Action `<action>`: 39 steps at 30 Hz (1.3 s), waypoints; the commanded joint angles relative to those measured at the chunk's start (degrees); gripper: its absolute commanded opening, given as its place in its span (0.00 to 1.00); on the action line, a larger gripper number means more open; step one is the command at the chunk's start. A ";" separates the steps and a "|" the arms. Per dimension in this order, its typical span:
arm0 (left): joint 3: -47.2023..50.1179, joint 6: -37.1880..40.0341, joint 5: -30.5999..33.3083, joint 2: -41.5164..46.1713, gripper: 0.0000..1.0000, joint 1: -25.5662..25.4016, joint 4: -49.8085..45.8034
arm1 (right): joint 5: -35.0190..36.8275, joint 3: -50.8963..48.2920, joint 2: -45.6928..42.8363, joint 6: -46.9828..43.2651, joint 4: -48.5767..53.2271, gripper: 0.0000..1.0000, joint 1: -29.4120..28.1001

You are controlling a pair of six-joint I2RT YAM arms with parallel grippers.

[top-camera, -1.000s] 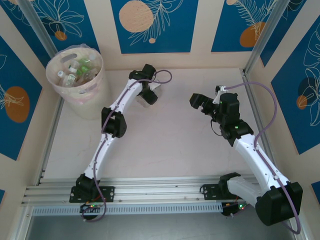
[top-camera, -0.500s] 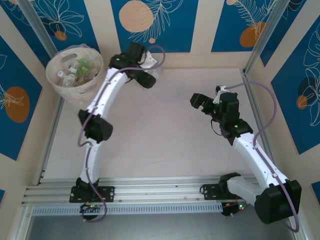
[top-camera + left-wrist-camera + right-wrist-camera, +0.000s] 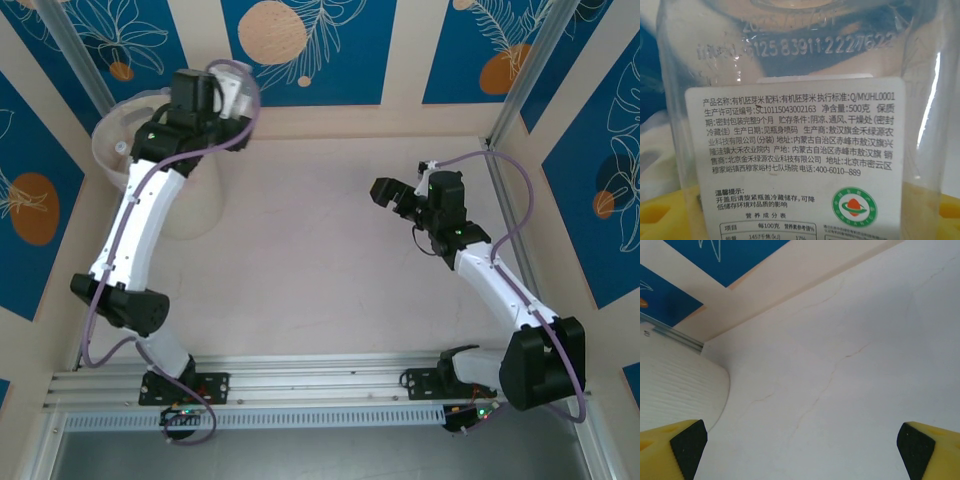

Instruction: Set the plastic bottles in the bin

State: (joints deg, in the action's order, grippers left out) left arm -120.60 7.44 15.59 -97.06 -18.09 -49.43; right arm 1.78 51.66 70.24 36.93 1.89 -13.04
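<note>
The clear bottle [image 3: 236, 90] hangs out past the bin's rim, so my left gripper will swing it sideways over the bin's opening [image 3: 124, 130], toward the bottle cap, and let go of it inside.
My left gripper [image 3: 222, 95] is shut on a clear plastic bottle [image 3: 236, 90], which it holds to the right of the cream-white bin [image 3: 108, 150] in the back left corner, not yet over it. In the left wrist view the bottle [image 3: 800, 60] sits very close, white printed label [image 3: 795, 160] facing the camera, with yellow fingers [image 3: 657, 215] on both sides of it. The left arm hides most of what lies in the bin; one bottle cap [image 3: 121, 148] peeks out. My right gripper [image 3: 388, 193] hangs open over bare table at mid right; its fingertips [image 3: 687, 445] stand far apart with nothing between them.
The table [image 3: 320, 260] is a pale cracked surface, walled with blue and cream panels. The bin's ribbed side [image 3: 675, 390] shows at the left of the right wrist view. A metal rail [image 3: 300, 385] runs along the near edge.
The left arm has swung from the table's middle back and left, carrying the bottle up towards the bin. The right arm has shifted slightly left and farther back, still open.
</note>
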 commanded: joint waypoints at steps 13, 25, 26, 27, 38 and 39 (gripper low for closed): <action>-0.59 -18.02 2.14 -0.77 0.71 24.68 -5.17 | -0.36 -1.98 -0.57 1.01 -3.80 1.00 0.31; -17.30 -18.88 1.67 -10.86 1.00 24.85 -20.03 | -0.64 -2.14 -0.72 0.78 -2.96 1.00 0.82; -18.88 -18.62 0.94 -11.31 1.00 24.85 -20.49 | -0.62 -2.23 -0.72 0.86 -2.95 1.00 0.87; -20.66 -18.44 0.21 -11.78 1.00 24.85 -20.87 | -0.59 -2.26 -0.72 1.00 -2.95 1.00 0.82; -33.27 -18.35 -10.36 -22.13 1.00 25.21 -20.81 | -0.15 -3.06 -0.65 1.40 -2.87 1.00 1.04; -34.58 -18.38 -12.32 -23.60 1.00 25.19 -21.62 | -0.20 -3.14 -0.76 1.39 -2.82 1.00 1.01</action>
State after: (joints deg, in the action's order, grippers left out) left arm -152.46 -10.46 9.37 -115.72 6.66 -68.29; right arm 1.10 49.19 70.32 37.78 -0.45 -12.34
